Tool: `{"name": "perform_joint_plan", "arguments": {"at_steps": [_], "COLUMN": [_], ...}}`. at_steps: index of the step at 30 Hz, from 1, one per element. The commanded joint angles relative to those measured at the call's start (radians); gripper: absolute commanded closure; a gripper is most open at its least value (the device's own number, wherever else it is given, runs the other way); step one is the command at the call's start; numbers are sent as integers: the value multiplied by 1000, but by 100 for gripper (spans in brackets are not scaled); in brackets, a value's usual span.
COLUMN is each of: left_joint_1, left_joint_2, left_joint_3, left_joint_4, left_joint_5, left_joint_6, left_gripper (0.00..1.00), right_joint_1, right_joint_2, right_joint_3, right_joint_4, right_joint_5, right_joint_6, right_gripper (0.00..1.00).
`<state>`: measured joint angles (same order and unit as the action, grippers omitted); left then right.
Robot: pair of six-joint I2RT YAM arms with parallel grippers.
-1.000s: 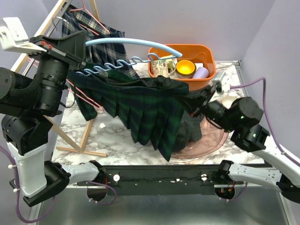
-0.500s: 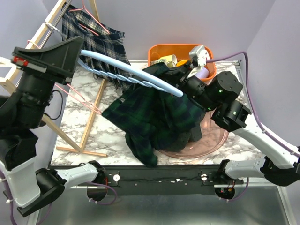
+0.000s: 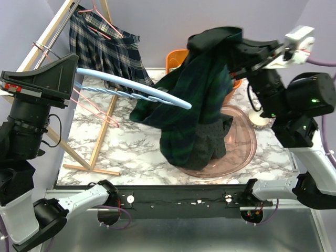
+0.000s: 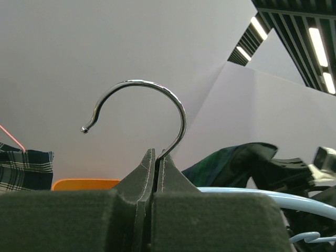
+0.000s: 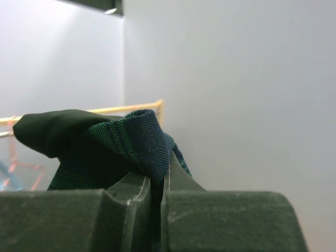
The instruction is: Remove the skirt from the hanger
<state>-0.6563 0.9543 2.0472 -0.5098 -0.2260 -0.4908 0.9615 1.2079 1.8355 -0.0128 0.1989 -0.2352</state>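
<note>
I should next lower my right gripper over the pink bowl [image 3: 237, 143] with its fingers tilting down and let go of the fold of skirt there, because the bowl is under the hanging skirt.
The dark green plaid skirt [image 3: 202, 89] hangs in a bunch from my right gripper [image 3: 237, 46], which is raised high at the back right and shut on its top edge. In the right wrist view the fabric [image 5: 118, 139] is pinched between the closed jaws of the right gripper [image 5: 160, 176]. My left gripper [image 3: 71, 79] is shut on the metal hook [image 4: 176, 105] of the light blue hanger [image 3: 136, 92]. The hanger's right tip lies across the skirt's left fold. I cannot tell whether they touch. The left gripper [image 4: 156, 157] shows closed in its own view.
A pink bowl [image 3: 244, 144] with a dark garment [image 3: 210, 149] in it sits under the hanging skirt. An orange bin [image 3: 175, 59] stands behind it. A wooden rack [image 3: 50, 34] at the left holds another plaid skirt [image 3: 107, 50] on a pink hanger.
My right gripper has risen up and to the right with the skirt, drawing it off along the hanger. The hanger has swung left and now shows mostly bare.
</note>
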Motion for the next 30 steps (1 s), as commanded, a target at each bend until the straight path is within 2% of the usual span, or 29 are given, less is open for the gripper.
{"name": "perform_joint_plan", "arguments": {"at_steps": [1,2,5,9,13,14,16,21,26,30], "left_joint_1": [3,1,1,1,1,1,1,3,3,1], "left_joint_2": [-15,-19,-32,-57,-72,-74,-81,-92,-103,-115], "left_joint_3": [-13,-12,-18,-64,-125,-145,-174,-188,-225,-252], "left_joint_4": [33,31,31,54,70,74,89,99,119,126], "left_joint_5": [-32,-30,-39,-52,-29,-24,-19,-35,-39,-53], "left_joint_6": [64,73,107,133,149,152,161,181,195,202], "left_gripper": [100,100,100,100,100,100,100,100,100,100], "right_joint_1": [-4,-4,-3,-3,-4,-3,-4,-4,-3,-4], "right_joint_2": [-22,-25,-45,-105,-160,-185,-211,-263,-174,-171], "right_joint_3": [48,41,33,-48,-218,-320,-407,-672,-717,-786], "right_joint_4": [164,180,174,137,118,135,155,167,157,97], "right_joint_5": [126,146,200,183,204,220,229,123,82,221], "right_joint_6": [-237,-301,-357,-333,-270,-238,-176,127,287,521], "right_gripper": [99,99,99,99,99,99,99,99,99,99]}}
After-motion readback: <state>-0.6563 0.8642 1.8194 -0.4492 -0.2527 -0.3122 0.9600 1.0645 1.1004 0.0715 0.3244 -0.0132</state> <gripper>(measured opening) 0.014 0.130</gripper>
